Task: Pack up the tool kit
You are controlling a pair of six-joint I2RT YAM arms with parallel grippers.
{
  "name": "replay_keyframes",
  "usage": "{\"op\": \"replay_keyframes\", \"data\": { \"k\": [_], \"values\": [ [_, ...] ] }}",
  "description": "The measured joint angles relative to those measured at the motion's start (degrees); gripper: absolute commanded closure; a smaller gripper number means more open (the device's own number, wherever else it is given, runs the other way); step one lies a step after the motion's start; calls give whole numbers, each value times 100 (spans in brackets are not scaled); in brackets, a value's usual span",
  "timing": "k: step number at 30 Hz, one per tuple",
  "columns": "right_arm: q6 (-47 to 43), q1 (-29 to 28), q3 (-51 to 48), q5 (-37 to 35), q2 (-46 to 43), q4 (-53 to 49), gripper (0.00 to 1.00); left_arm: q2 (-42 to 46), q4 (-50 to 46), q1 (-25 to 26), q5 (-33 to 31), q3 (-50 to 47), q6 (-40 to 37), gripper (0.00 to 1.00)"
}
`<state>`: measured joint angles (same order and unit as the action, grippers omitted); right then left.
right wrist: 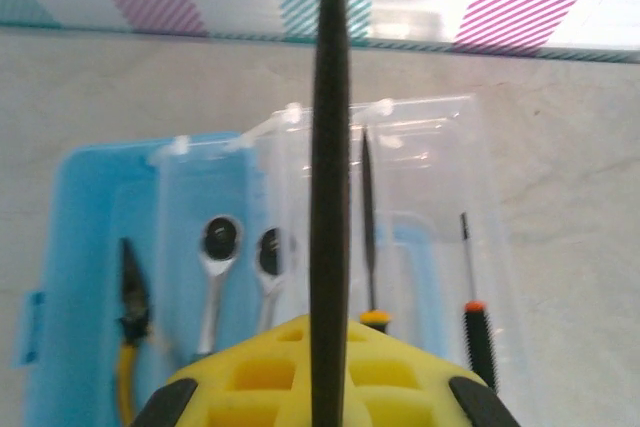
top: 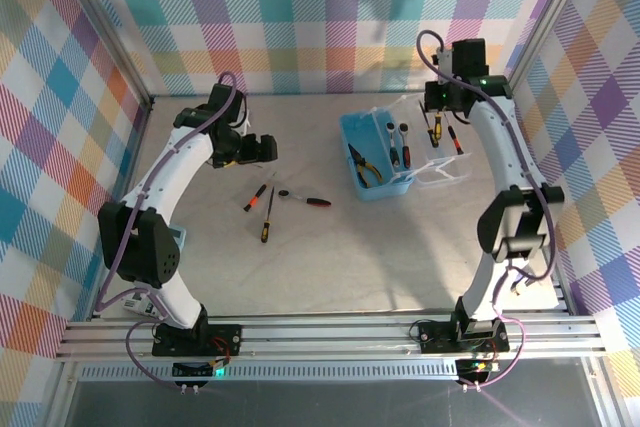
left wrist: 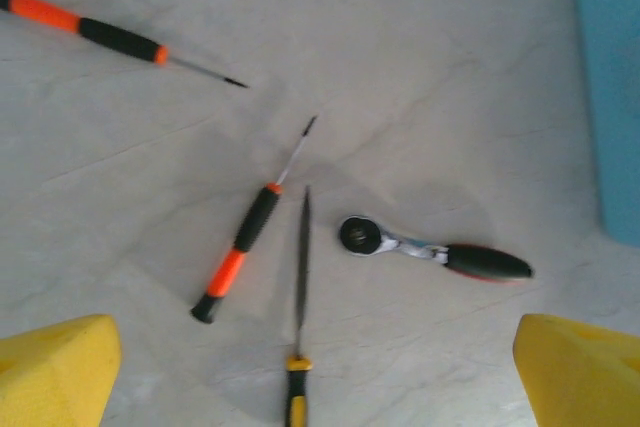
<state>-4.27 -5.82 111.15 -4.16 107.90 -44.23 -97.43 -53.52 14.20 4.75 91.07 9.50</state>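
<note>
The part of the lid between file and wrenches is empty, so I should move my right gripper down and toward the blue case (top: 352, 135) to release the slim black tool there.
The light blue case (top: 352, 135) lies open at centre right, holding yellow-handled pliers (top: 366, 167) and two ratchet wrenches (top: 398, 143). Its clear lid (top: 448, 169) lies flat to its right, with a yellow-handled file (right wrist: 368, 217) and an orange-collared screwdriver (right wrist: 478, 332) on it. My right gripper (top: 437, 107) hangs over the lid's far end. It (right wrist: 330, 377) is shut on a slim black tool (right wrist: 330, 167) that points forward. My left gripper (left wrist: 320, 387) is open above three loose tools: an orange-and-black screwdriver (left wrist: 243, 252), a yellow-handled file (left wrist: 300, 277) and a red-handled ratchet wrench (left wrist: 440, 252).
Another orange-and-black screwdriver (left wrist: 110, 37) lies farther out on the table. The case's blue wall (left wrist: 610, 87) is at the right edge of the left wrist view. A pale object (top: 176, 239) sits partly hidden behind the left arm. Checked walls enclose the table.
</note>
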Motion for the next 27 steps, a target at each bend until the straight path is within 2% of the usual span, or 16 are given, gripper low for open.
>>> {"op": "replay_keyframes", "data": {
  "k": [4,9,27],
  "values": [
    [-459,-2,498,-271,721,-52,100,-103,-66,9,-280,-13,-37,0],
    [-804,-2,640,-271,1283,-52,100,-254,-79,9,-391,-94,-39,0],
    [-1001,-149,1093,35,1797,-157,100,-614,-109,9,-376,-136,-83,0]
  ]
}}
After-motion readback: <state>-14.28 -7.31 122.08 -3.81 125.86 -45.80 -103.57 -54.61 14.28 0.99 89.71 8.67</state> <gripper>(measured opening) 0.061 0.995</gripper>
